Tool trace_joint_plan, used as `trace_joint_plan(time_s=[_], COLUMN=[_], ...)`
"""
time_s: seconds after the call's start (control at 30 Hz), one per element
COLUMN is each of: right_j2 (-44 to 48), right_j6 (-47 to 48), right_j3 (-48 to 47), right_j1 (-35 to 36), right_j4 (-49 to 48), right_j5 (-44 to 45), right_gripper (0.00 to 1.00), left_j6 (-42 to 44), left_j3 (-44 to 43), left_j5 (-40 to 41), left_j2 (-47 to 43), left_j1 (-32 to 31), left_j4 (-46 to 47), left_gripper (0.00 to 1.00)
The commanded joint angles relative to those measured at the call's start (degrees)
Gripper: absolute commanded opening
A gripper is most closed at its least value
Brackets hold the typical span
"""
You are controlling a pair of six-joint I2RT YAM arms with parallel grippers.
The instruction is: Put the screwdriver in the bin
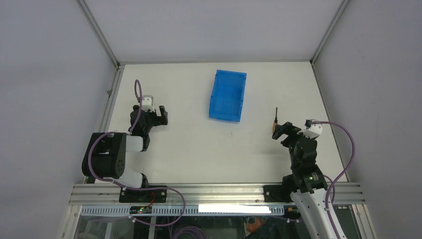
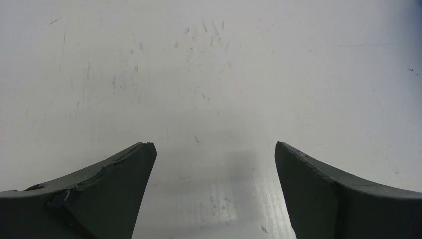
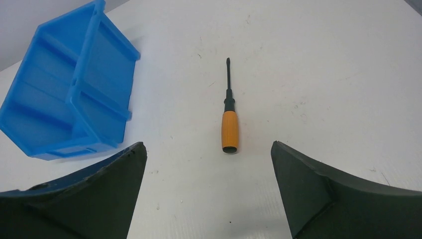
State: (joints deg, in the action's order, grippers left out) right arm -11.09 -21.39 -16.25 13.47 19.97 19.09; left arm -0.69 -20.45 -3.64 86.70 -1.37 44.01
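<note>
My right gripper needs to move outward next and lower its fingers around the handle's shaft end, which is outward and below, between its finger lines.
The screwdriver has an orange handle and a thin black shaft. It lies flat on the white table, right of the blue bin. In the right wrist view the screwdriver points away from me, its handle end just ahead of my open right gripper, between the lines of the two fingers and apart from both. The bin shows at upper left there. My right gripper sits just near of the handle. My left gripper is open and empty over bare table at the left, as the left wrist view shows.
The table's white top is framed by aluminium rails at left and right and grey walls behind. The bin stands mid-table toward the back, open side up and tilted slightly.
</note>
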Motion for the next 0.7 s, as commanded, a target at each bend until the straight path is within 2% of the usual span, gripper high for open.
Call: trace_joint_plan(time_s=[0.0,0.2,0.43,0.53,0.6,0.67], right_j2=[-1.08,-1.43,-6.30,-16.51,-26.81,-38.43], right_j6=[-1.26,-0.93,6.97,7.21,7.57,8.99], right_j3=[-0.48,-4.70,-14.47,-24.43,-34.39,-44.59], right_j1=[0.14,0.14,0.15,0.15,0.14,-0.04], right_j4=[-2.57,-3.35,-7.68,-1.64,6.92,15.79], right_j5=[1.62,1.29,-6.28,0.24,5.68,7.11], right_gripper=[0.99,0.99,0.99,0.98,0.99,0.99], left_j6=[-0.47,-0.45,-0.45,-0.45,-0.45,-0.45], left_j3=[-1.09,-1.09,-1.11,-1.13,-1.13,-1.11], left_j5=[-1.50,-1.54,-1.54,-1.55,-1.54,-1.55], left_j2=[-0.39,-0.39,-0.39,-0.39,-0.39,-0.35], left_j1=[0.58,0.58,0.58,0.58,0.58,0.58], left_j4=[2.90,2.85,2.92,2.89,2.89,2.91], left_gripper=[0.99,0.99,0.99,0.99,0.99,0.99])
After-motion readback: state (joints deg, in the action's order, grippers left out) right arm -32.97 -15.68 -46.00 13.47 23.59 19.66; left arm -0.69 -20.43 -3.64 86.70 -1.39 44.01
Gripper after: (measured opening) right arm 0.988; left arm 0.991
